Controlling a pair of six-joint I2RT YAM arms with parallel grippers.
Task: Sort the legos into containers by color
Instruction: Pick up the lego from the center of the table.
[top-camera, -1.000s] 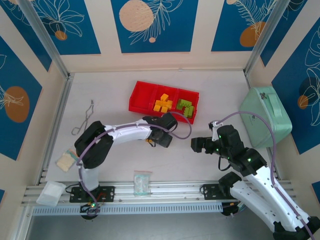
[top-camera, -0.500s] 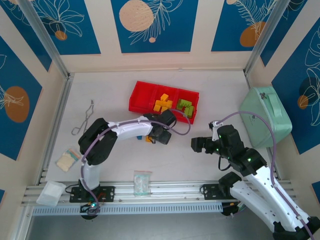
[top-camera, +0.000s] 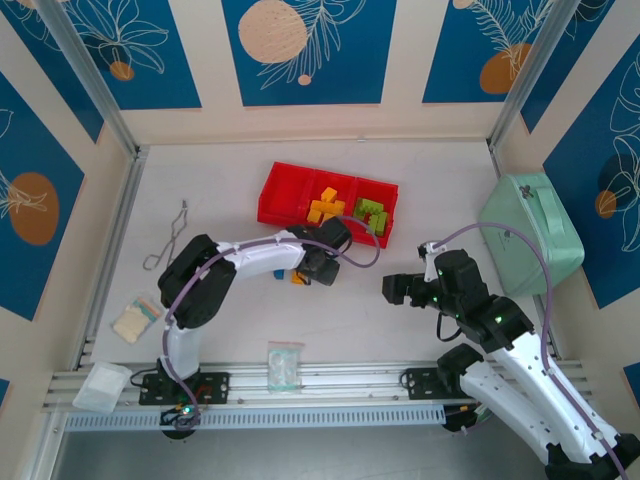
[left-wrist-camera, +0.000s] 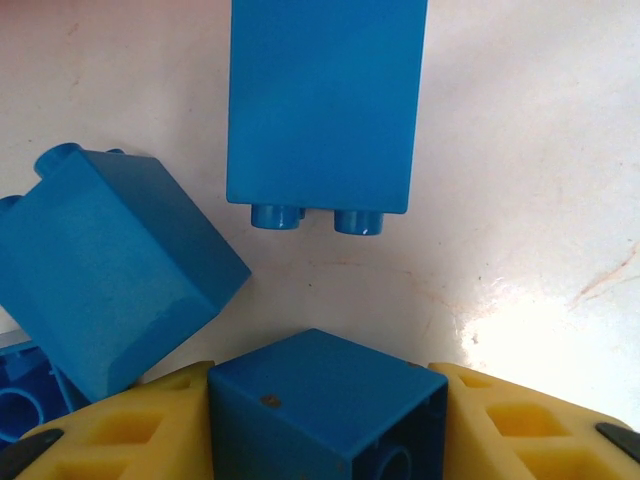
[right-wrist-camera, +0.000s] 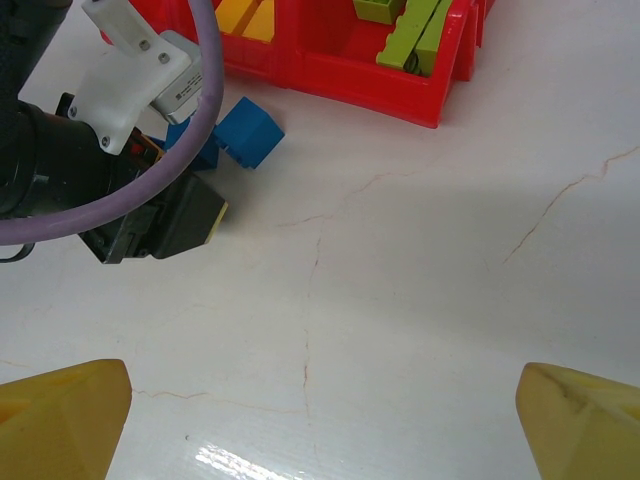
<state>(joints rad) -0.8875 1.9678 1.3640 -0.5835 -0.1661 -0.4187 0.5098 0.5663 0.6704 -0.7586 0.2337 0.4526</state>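
Note:
Next, my left gripper rises and moves outward over the tray's middle compartment (top-camera: 328, 206) to release the blue lego. That compartment lies outward of my gripper, past the tray's rim.
My left gripper (left-wrist-camera: 326, 405) is shut on a blue lego (left-wrist-camera: 322, 380), its yellow fingers (left-wrist-camera: 130, 430) pressed against both sides, low over the table. Two more blue legos lie just ahead, a long one (left-wrist-camera: 320, 105) and a tilted cube (left-wrist-camera: 110, 265). In the top view the left gripper (top-camera: 299, 274) sits just in front of the red tray (top-camera: 272, 212). The tray's left compartment (top-camera: 284, 190) is bare, the middle one holds orange-yellow legos (top-camera: 325, 208) and the right one holds lime green legos (top-camera: 370, 214). My right gripper (right-wrist-camera: 320, 420) hangs open over bare table.
A mint-green case (top-camera: 532, 232) stands at the right wall. Metal tongs (top-camera: 170, 240) lie at the left. A clear bag (top-camera: 284, 365) and other small packets (top-camera: 133, 320) lie near the front rail. In the right wrist view the left arm's cable (right-wrist-camera: 205, 80) arcs in front of the tray.
The left gripper has shifted slightly left over the blue legos and its elbow has swung inward. The right arm has not moved.

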